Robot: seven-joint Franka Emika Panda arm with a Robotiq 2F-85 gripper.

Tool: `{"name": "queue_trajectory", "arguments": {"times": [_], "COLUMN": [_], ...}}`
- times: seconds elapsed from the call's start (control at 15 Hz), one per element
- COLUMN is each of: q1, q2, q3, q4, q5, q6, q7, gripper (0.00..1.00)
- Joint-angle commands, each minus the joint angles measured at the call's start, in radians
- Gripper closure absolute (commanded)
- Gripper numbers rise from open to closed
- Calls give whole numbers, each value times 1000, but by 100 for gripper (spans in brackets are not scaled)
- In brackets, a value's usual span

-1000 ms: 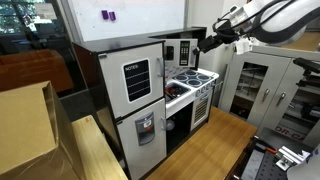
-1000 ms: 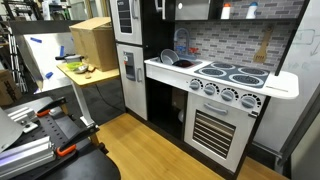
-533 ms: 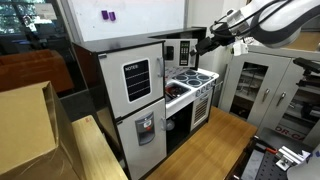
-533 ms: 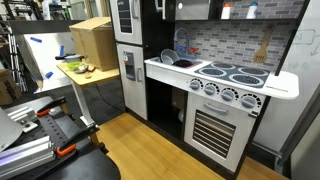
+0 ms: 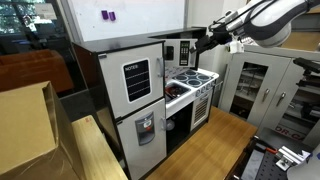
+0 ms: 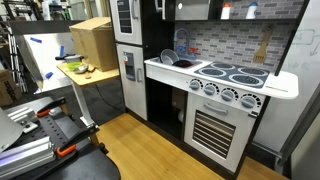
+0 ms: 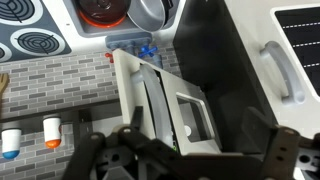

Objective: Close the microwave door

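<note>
My gripper moves in closer onto the curved handle of the microwave door next, fingers astride it, as it stands out from the panel between them.
The microwave door (image 7: 172, 112), small and white-framed with a dark window pane, stands swung open in the wrist view, its edge turned toward me. In an exterior view it shows as a small white-framed panel (image 5: 186, 50) high on the white toy kitchen, above the stove. My gripper (image 7: 185, 162) is open and empty, with its dark fingers (image 7: 92, 150) spread wide on either side of the door, close in front of it. In an exterior view the gripper (image 5: 206, 41) hovers just beside the microwave. It does not show in the other exterior view.
Below are the stove top (image 5: 192, 78), a sink with a pot (image 7: 100, 8) and a grey bowl (image 7: 150, 12), and small bottles (image 7: 52, 130). The tall door with a black panel (image 5: 136, 78) and its handle (image 7: 278, 70) are beside the microwave. A cardboard box (image 6: 90, 40) and a metal cabinet (image 5: 255, 90) flank the kitchen.
The arm has edged slightly closer to the microwave. The door's position looks unchanged.
</note>
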Motion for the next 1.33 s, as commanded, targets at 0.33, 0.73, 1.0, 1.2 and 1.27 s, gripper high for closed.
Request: {"name": "queue_trajectory", "arguments": {"times": [0.33, 0.73, 1.0, 1.2, 1.27], "q1": [123, 218, 293, 324, 326], "q2": [23, -6, -5, 0, 6], "q3": [-113, -205, -266, -302, -308], "q4": [33, 70, 104, 116, 120], "q5": [19, 11, 5, -1, -3], "q6": [20, 1, 3, -5, -11], "q7": [-36, -76, -88, -89, -86], "gripper": [0, 0, 0, 0, 0]}}
